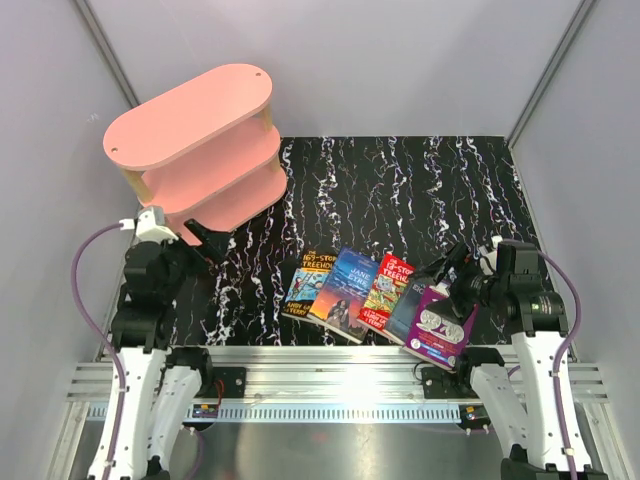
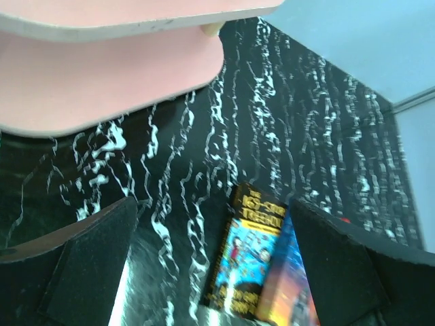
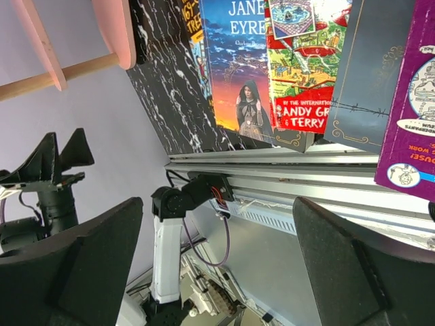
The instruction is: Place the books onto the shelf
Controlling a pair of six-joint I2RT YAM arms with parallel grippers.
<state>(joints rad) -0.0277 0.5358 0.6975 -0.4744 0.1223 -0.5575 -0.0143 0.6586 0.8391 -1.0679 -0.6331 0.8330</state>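
Note:
The purple book's far edge (image 1: 433, 287) lies below my right gripper, so the gripper moves outward, turns its fingers down and lowers them onto that edge next.
Several books lie fanned along the table's near edge: a blue-yellow Treehouse (image 1: 307, 284), blue "Jane Eyre" (image 1: 345, 293), a red Treehouse (image 1: 386, 291), a dark blue one (image 1: 408, 305) and a purple one (image 1: 440, 325) that overhangs the rail. The pink shelf (image 1: 190, 150) stands at the far left. My left gripper (image 1: 205, 240) hangs open just in front of the shelf, with the blue-yellow Treehouse (image 2: 248, 255) visible between its fingers below. My right gripper (image 1: 447, 270) is open above the purple book (image 3: 411, 115), holding nothing.
The black marbled tabletop (image 1: 400, 190) runs between grey walls. An aluminium rail (image 1: 340, 365) borders the near edge under the book ends. The shelf's lowest board (image 2: 109, 75) rests on the table, in the upper left of my left gripper's view.

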